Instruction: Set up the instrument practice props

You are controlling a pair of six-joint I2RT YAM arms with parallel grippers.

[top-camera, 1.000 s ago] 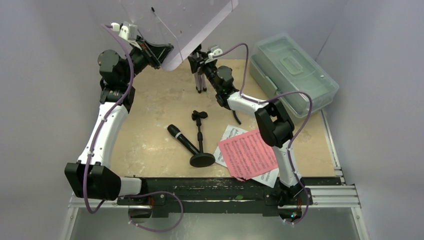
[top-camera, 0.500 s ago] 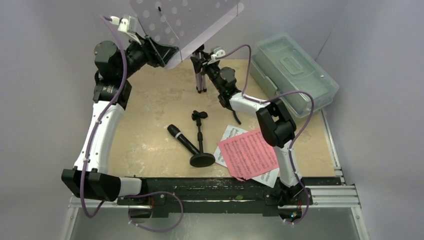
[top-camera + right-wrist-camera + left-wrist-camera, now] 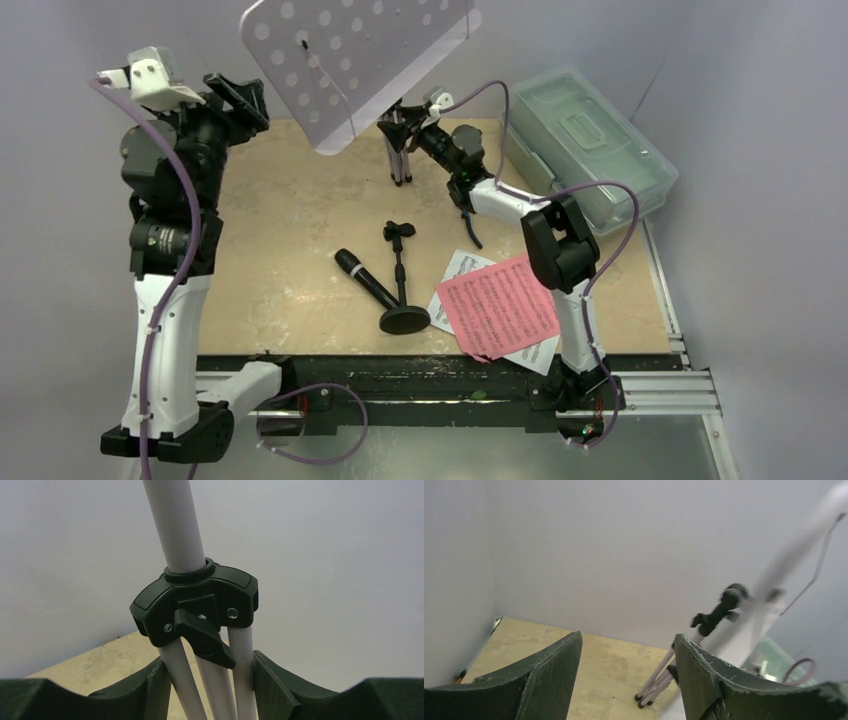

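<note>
My left gripper moves down and across onto the pole above the black hub (image 3: 197, 600) next, since that stands lower and to its right in the top view.
The lavender music stand stands at the back of the table on folded legs (image 3: 400, 165), its hole-punched tray (image 3: 350, 55) tilted high above them. My right gripper (image 3: 403, 124) is shut on the stand's three legs (image 3: 240, 650) just under the black hub (image 3: 197, 600). To the left of the tray and apart from it, my left gripper (image 3: 243, 100) is open and holds nothing; its view shows the stand's legs (image 3: 659, 672) beyond the fingers. The black microphone (image 3: 365, 280) lies mid-table beside the short mic stand (image 3: 402, 290). Pink (image 3: 497, 305) and white (image 3: 462, 268) music sheets lie at the front right.
A clear lidded plastic box (image 3: 585, 145) sits at the back right, close behind my right arm. Grey walls enclose the table on three sides. The black rail (image 3: 420, 375) with both arm bases runs along the near edge.
My left gripper opened, let go of the tray's edge and pulled back left and upward. The tray now shows more fully. My right gripper keeps its hold on the legs.
</note>
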